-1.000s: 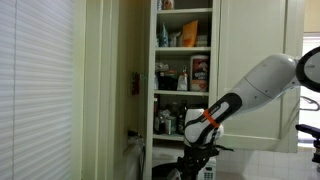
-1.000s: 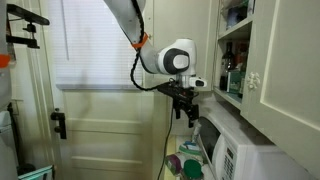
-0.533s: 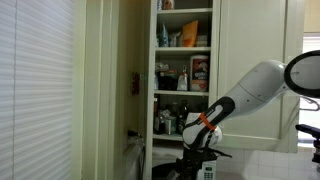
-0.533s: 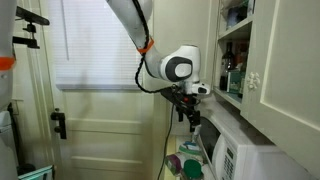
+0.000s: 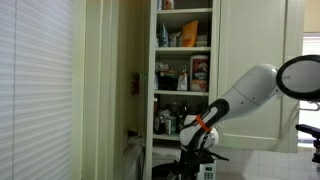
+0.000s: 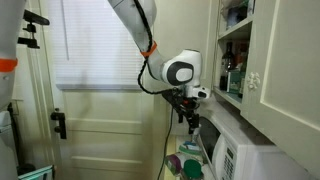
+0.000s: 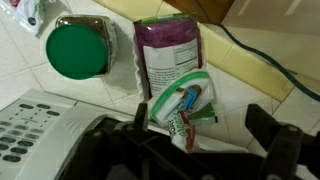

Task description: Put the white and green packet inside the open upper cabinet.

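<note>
The white and green packet [image 7: 178, 101] lies below my open fingers, not yet between them. My gripper needs to move down and outward over the packet next, bringing the fingers around it.
The white and green packet [image 7: 178, 101] lies on the tiled counter, with a blue mark on it and a red-brown end toward me. My gripper [image 7: 205, 135] is open and empty just above it, one finger [image 7: 141, 117] at the packet's left edge and the other [image 7: 270, 131] well to its right. In both exterior views the gripper [image 5: 197, 160] [image 6: 189, 119] hangs low, below the open upper cabinet [image 5: 184, 62] [image 6: 233, 48], whose shelves are crowded with bottles and boxes. The packet is hidden in one exterior view but visible in the other.
A purple packet [image 7: 170, 52] lies just beyond the white one, beside a jar with a green lid [image 7: 78, 50]. A white microwave [image 7: 30, 122] [image 6: 243, 155] stands close by, under the cabinet. A dark cable [image 7: 262, 58] crosses the yellow wall edge.
The arm has come down a little and shifted toward the counter beside the microwave. The gripper has stayed open and empty.
</note>
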Robot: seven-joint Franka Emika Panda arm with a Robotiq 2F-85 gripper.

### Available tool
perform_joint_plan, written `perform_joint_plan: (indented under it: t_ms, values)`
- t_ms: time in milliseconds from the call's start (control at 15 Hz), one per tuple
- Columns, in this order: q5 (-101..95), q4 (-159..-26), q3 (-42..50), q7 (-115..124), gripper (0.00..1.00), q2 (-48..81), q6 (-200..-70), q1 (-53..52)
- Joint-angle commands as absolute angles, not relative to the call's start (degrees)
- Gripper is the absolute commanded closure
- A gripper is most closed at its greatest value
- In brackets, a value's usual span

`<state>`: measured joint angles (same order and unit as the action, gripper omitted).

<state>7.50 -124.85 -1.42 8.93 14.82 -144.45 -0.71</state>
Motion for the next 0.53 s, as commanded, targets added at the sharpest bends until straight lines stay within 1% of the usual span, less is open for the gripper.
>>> perform_joint_plan:
  t_ms: [0, 467]
  values:
    - [10.8, -120.3, -1.7, 10.9, 0.0, 21.5, -147.4, -0.9]
    - [15.3, -113.8, -2.4, 12.2, 0.0, 29.8, -148.5, 0.1]
